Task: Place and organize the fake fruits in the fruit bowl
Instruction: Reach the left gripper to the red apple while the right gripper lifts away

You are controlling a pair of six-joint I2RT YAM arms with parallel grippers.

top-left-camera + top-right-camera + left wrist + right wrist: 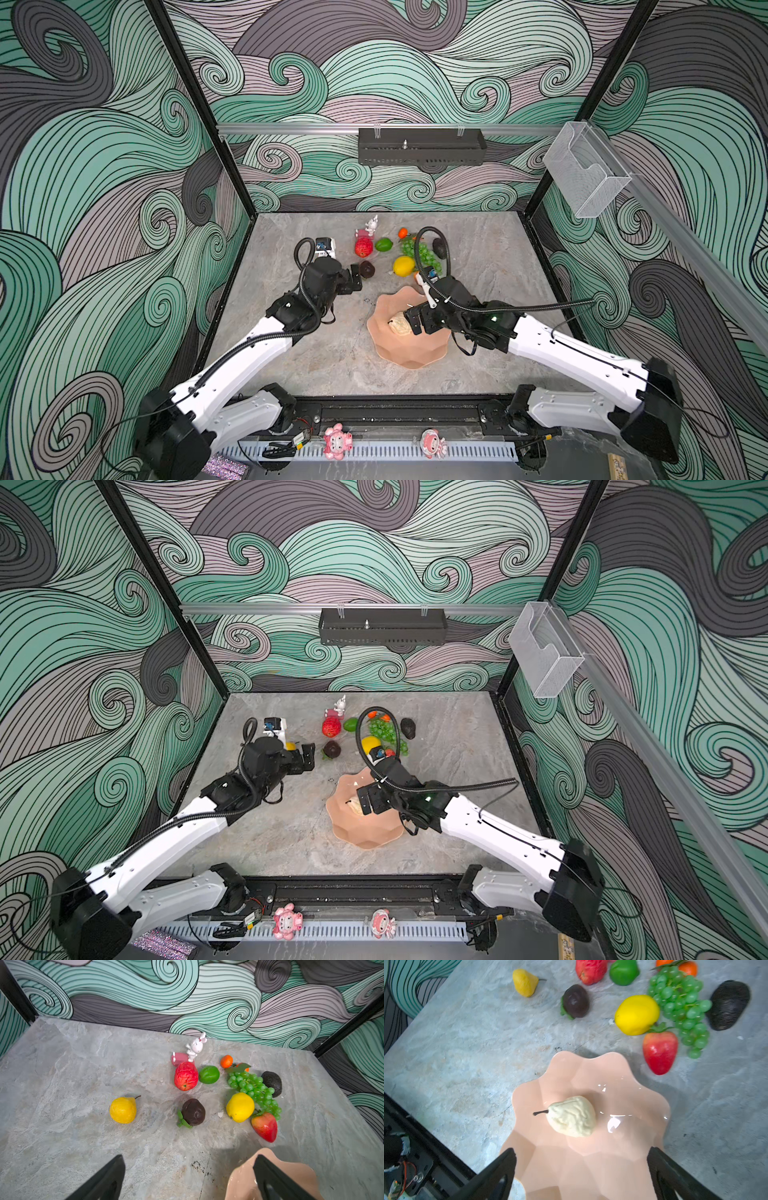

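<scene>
The red apple lies outward of and below my left gripper, so the gripper will next reach outward past the mangosteen and lower its open fingers around the apple.
The salmon-pink fruit bowl stands front right of the table's middle. A cream knobbly pear lies in it. My right gripper hovers open just over the bowl, apart from the pear. My left gripper is open and empty beside a dark mangosteen. On the table behind lie a yellow pear, red apple, lime, lemon, grapes, avocado, strawberry and small oranges.
A pink-and-white rabbit figurine stands just behind the apple. Two pink dolls sit on the front rail. A black tray hangs on the back wall and a clear mesh basket on the right wall.
</scene>
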